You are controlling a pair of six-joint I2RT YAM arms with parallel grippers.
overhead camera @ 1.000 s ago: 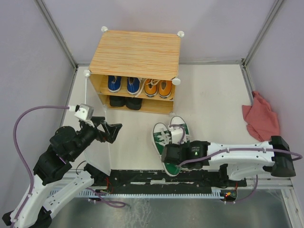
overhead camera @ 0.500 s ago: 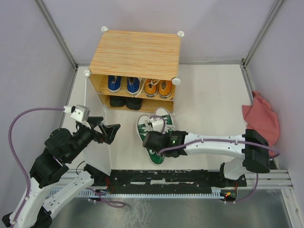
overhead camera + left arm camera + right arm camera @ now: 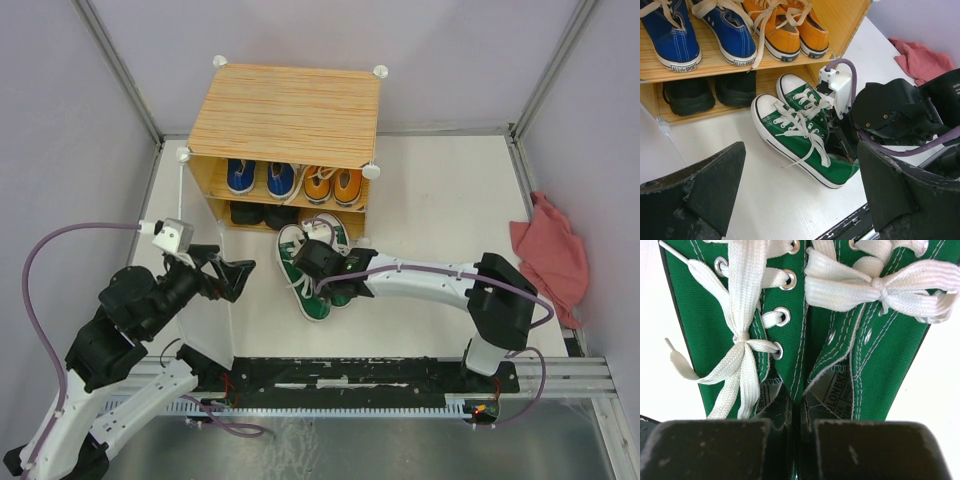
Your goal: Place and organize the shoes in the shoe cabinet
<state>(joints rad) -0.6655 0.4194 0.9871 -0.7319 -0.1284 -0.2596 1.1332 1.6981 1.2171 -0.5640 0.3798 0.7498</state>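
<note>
I will push the green sneakers outward with my right gripper and let go, as the lower shelf's empty space is outward of it, beside the black shoes.
The green sneakers (image 3: 300, 278) hang side by side from my right gripper just in front of the shoe cabinet (image 3: 285, 110), toes towards its lower shelf. My right gripper (image 3: 330, 282) is shut on the pair's two inner walls (image 3: 801, 390), one finger inside each shoe. Blue sneakers (image 3: 690, 30) and orange sneakers (image 3: 787, 30) fill the upper shelf. Black shoes (image 3: 707, 92) take the left of the lower shelf. My left gripper (image 3: 238, 274) hangs open and empty left of the green pair, beside the open door.
The cabinet's white translucent door (image 3: 207, 300) stands swung open towards the left arm. A red cloth (image 3: 548, 250) lies at the right wall. A black rail (image 3: 350, 375) runs along the near edge. Enclosure walls close in at the back, left and right.
My right arm has carried the green pair from near the front rail back and left, up to the cabinet's lower opening. The left arm has barely shifted.
</note>
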